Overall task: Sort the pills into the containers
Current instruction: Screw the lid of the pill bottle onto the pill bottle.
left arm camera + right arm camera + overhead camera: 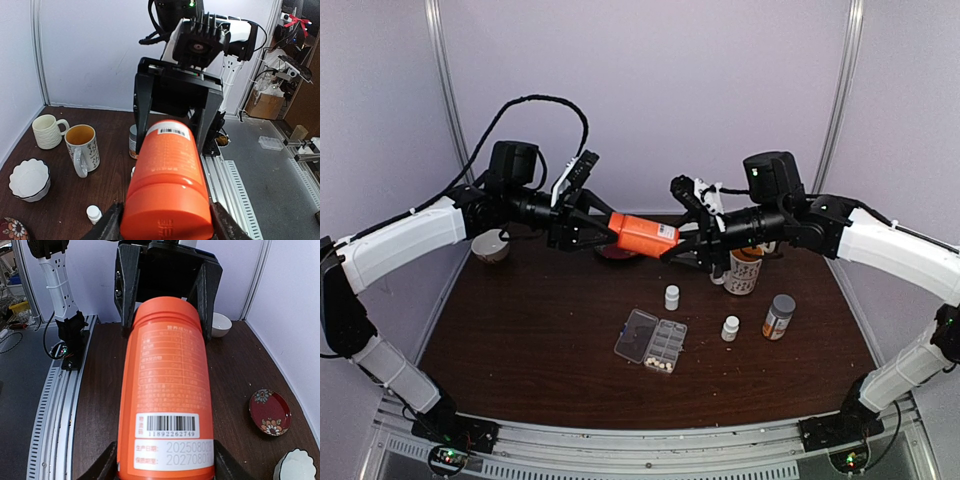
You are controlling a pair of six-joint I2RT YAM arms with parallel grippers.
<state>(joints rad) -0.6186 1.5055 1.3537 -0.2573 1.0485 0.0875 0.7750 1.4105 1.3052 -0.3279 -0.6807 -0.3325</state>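
Observation:
I should next tilt my left gripper down and lower it to the left in the top view to let go of the bottle, because the tabletop below, by the white bowl, is bare.
An orange pill bottle hangs level above the far middle of the table, held between both arms. My left gripper is shut on its cap end, with one finger against each side. At the other end, by the barcode label, my right gripper is shut on the bottle's base. The clear pill box lies open on the table in front, its lid folded to the left. A few cream pills lie in the compartments at its near edge.
Two small white bottles and a grey-capped amber bottle stand around the box. A tall mug stands under the right arm. A white bowl is at the far left, and a red saucer lies beneath the bottle.

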